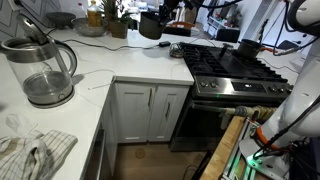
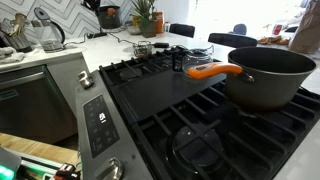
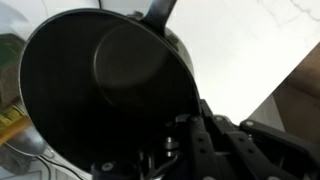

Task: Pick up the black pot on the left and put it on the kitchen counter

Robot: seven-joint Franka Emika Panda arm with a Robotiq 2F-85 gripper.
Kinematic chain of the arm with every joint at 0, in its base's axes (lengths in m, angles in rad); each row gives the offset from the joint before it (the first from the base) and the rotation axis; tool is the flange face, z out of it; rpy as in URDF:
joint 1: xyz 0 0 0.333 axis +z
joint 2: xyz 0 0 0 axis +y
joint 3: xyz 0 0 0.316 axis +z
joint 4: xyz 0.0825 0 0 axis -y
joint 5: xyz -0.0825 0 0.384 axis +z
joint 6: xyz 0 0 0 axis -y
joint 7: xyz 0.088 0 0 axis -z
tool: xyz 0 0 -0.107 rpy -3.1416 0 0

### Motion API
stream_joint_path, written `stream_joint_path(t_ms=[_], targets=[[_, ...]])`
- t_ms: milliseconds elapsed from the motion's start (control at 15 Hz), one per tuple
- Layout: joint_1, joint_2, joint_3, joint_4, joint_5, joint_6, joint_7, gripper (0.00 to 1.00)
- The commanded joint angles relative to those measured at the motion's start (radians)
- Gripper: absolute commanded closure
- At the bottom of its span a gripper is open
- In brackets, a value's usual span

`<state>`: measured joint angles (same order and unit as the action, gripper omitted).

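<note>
My gripper will move down and toward the kettle, onto the clear white counter (image 1: 123,59) beside the stove, to let go of the pot, because the pot is still hanging in the air.
The black pot (image 1: 150,25) hangs in the air above the back of the white kitchen counter (image 1: 120,65), just left of the stove. My gripper (image 1: 166,16) holds it from above. In the wrist view the pot (image 3: 100,90) fills most of the frame, with its dark inside and flat bottom showing. My gripper (image 3: 175,140) is shut on its rim at the lower right. White counter (image 3: 240,50) shows beyond the pot.
A glass kettle (image 1: 40,70) and a crumpled cloth (image 1: 30,150) sit on the near counter. The black gas stove (image 1: 230,65) carries another dark pot with an orange handle (image 2: 275,75). Plants and bottles (image 1: 105,15) line the back wall.
</note>
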<state>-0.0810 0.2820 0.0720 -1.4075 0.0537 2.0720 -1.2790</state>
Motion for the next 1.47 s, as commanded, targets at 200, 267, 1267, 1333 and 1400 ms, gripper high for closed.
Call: stream_joint_path(t_ms=[200,267,1267,1333,1400], targets=[[0.091,0.270,0.075,0.363,-0.028,-0.191,-0.181,0.99],[0.104,0.311,0.077,0.407,-0.038,-0.202,-0.201,0.99],[0.164,0.642,0.070,0.790,-0.131,-0.228,-0.360,0.99],[0.164,0.650,0.072,0.798,-0.130,-0.232,-0.362,0.99],[0.165,0.657,0.069,0.805,-0.134,-0.241,-0.365,0.99]])
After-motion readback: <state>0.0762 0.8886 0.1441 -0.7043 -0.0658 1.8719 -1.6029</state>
